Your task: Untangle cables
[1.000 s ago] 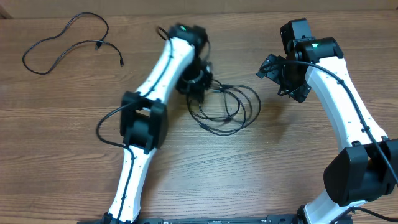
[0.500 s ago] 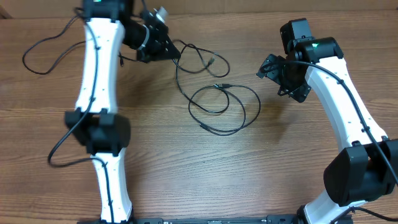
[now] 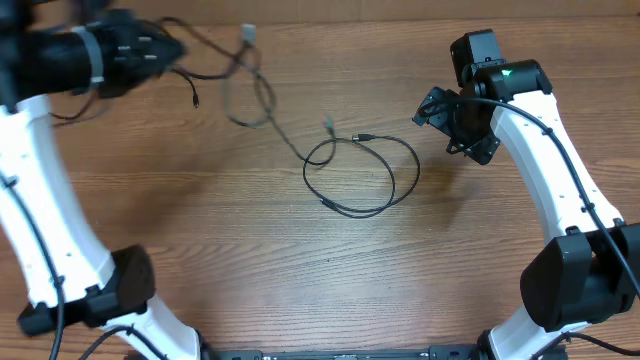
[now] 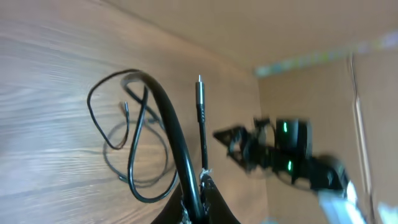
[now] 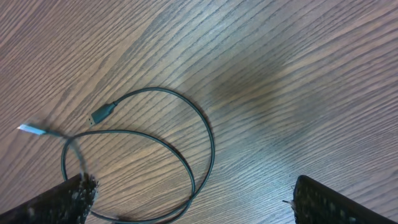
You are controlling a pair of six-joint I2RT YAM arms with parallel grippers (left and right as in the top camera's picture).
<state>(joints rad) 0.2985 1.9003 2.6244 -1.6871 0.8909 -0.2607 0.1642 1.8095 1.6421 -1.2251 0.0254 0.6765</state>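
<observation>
I should move my left gripper down toward the table beside the black coil and let go of the cable, since that spot is below my gripper and to its right in the overhead view.
My left gripper (image 3: 168,50) is at the far back left, raised, and shut on a thin black cable (image 3: 285,138). The cable stretches right and down to a loose black coil (image 3: 416,172) at the table's middle. In the left wrist view the jaws (image 4: 200,198) pinch the cable (image 4: 171,124), a plug end (image 4: 199,93) sticks up beside it, and the coil (image 4: 134,155) lies below. My right gripper (image 3: 447,120) is open and empty, just right of the coil. In the right wrist view its fingers (image 5: 193,185) straddle the coil's loop (image 5: 210,134) from above.
A second thin black cable lies at the back left under my left arm; its plug end (image 3: 194,100) shows. The table's back edge meets a tan wall (image 3: 350,10). Bare wood (image 3: 330,290) spreads in front of the coil.
My left arm has swung from over the coil to the far back left, dragging one cable up and out of the pile. The coil is smaller. The right arm has not moved.
</observation>
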